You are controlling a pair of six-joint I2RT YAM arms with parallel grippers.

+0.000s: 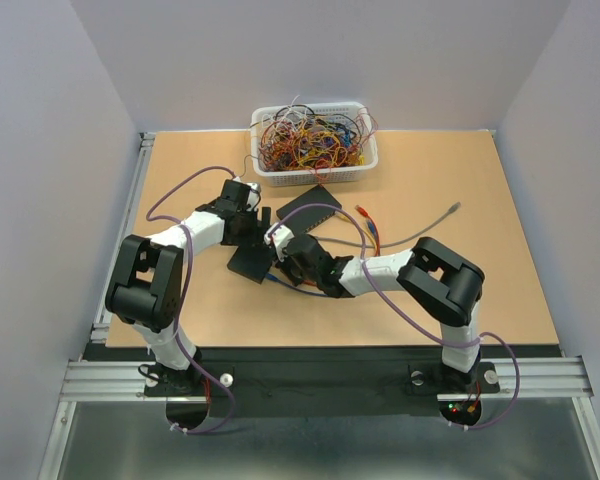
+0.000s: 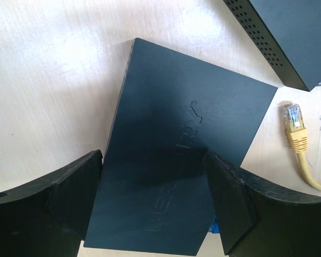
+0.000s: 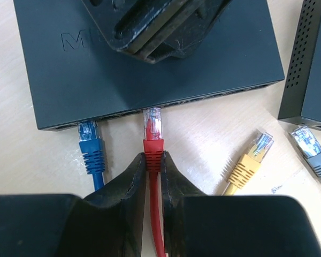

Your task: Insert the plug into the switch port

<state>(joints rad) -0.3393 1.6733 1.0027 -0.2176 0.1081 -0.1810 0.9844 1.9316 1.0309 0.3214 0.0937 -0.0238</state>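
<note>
My right gripper should push toward the port edge (image 3: 152, 107) and let go of the boot, because most of the red plug's clear tip still shows outside the switch (image 3: 96, 69).
The switch (image 3: 96, 69) is a flat matte-black box; its switch port (image 3: 203, 99) row lines the edge facing my right wrist. A blue plug (image 3: 89, 134) sits in a port at the left. My right gripper (image 3: 153, 156) is shut on the red plug (image 3: 152, 128) by its ribbed boot. The plug's clear tip touches the port edge, most of it still showing. My left gripper (image 2: 154, 160) stands open over the switch (image 2: 187, 134), one finger (image 2: 77, 182) by its left edge and the other overlapping its right side. I cannot tell whether they touch it.
A second black box (image 3: 310, 59) with a perforated side lies to the right. A loose yellow plug (image 3: 251, 158) and a grey plug (image 3: 310, 144) rest on the table between the boxes. A white basket (image 1: 263, 165) of tangled wires stands at the back.
</note>
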